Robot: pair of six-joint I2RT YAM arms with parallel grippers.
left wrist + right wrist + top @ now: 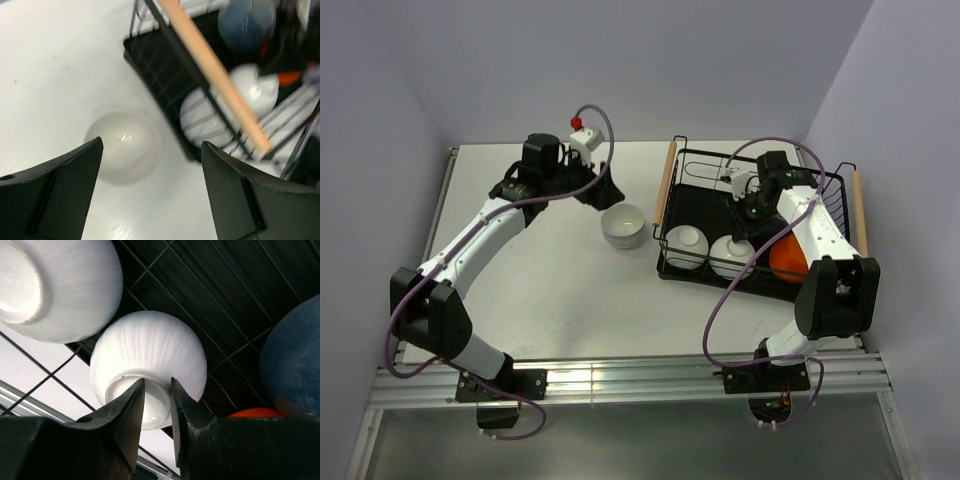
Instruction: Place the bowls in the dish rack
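My left gripper turns and moves down and back onto the upright white bowl's near rim (615,239) (134,177) next, since that rim lies below it, toward my base.
A white bowl (623,225) stands upright on the table left of the dish rack (830,185); it also shows in the left wrist view (122,147). My left gripper (600,190) (152,145) is open and empty, above and just beside it. In the rack, two white bowls (686,245) (728,256) rest base up, and an orange bowl (786,260) lies to their right. My right gripper (745,212) (157,382) hovers over a white bowl's (150,345) foot, its jaws nearly shut with nothing between. A dark blue bowl (295,350) sits beside it.
The rack's wooden handles (665,182) (860,210) run along its left and right ends; the left one crosses the left wrist view (215,75). Purple cables loop over both arms. Grey walls enclose the table.
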